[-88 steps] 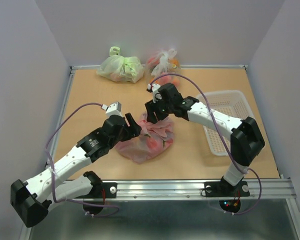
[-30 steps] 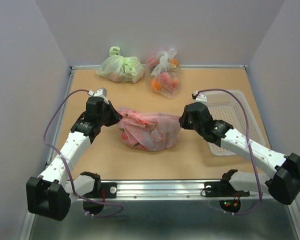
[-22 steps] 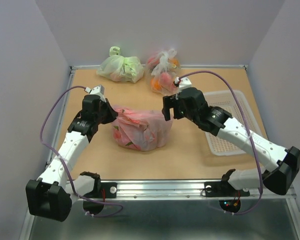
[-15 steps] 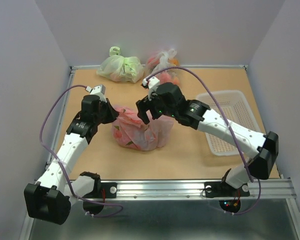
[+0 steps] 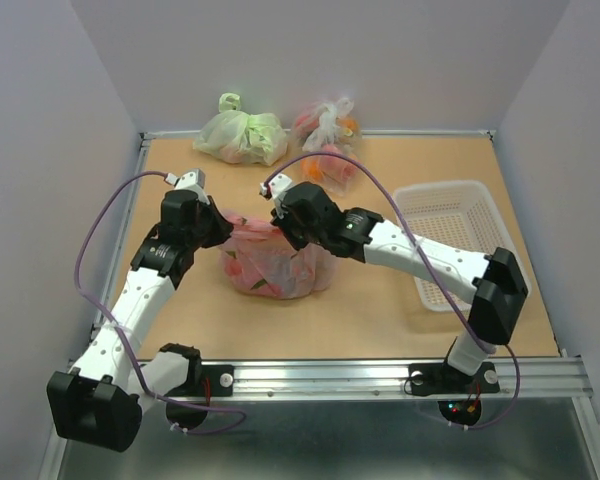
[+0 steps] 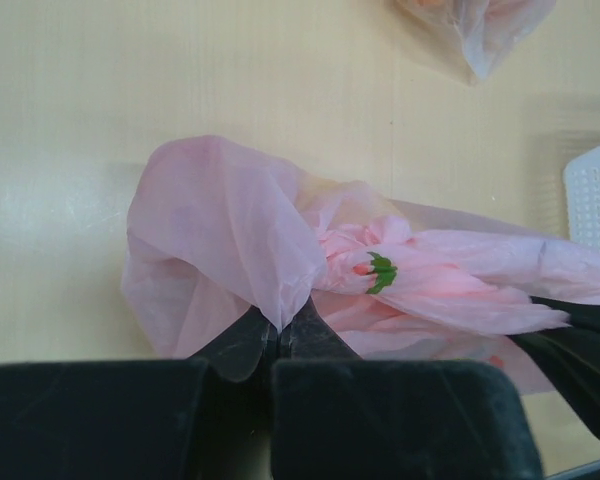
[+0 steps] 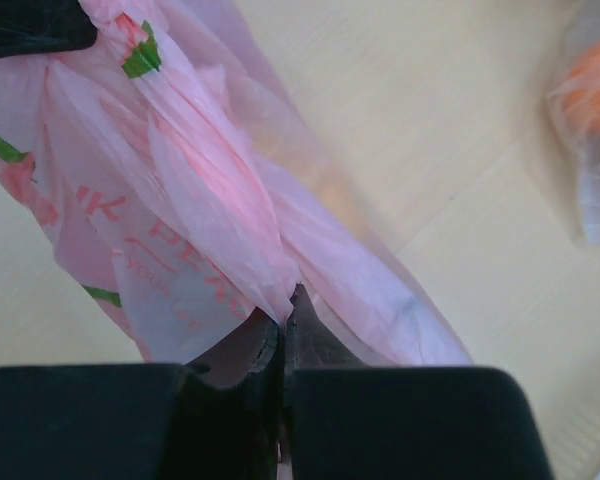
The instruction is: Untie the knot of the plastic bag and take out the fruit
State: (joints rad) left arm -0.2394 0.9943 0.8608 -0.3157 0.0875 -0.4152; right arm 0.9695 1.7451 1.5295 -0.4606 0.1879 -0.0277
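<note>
My left gripper draws the pinched fold a little back toward my base and lower next, and only then will it release the film, still at the bag's left end.
The pink plastic bag [image 5: 272,262] sits mid-table between both arms, bunched up at its top. My left gripper [image 5: 220,228] is shut on a fold of the bag's film [image 6: 230,230] at its left upper edge. My right gripper [image 5: 286,236] is shut on another fold of pink film [image 7: 220,200] at the top middle. The knot [image 6: 372,262], a twisted pink bunch with a red and green print, lies between the two grips and also appears in the right wrist view [image 7: 130,45]. Fruit [image 5: 248,272] shows only as dim reddish shapes through the film.
A pale green bag [image 5: 242,137] and a clear bag of orange-red fruit [image 5: 328,148] stand at the back edge. A white mesh basket [image 5: 452,238] lies at the right, with its corner in the left wrist view [image 6: 595,195]. Grey walls enclose the table.
My right gripper opened, swung left from the bag's right end over its top and shut on film near the knot. The left gripper kept its grip; the bag bunched narrower.
</note>
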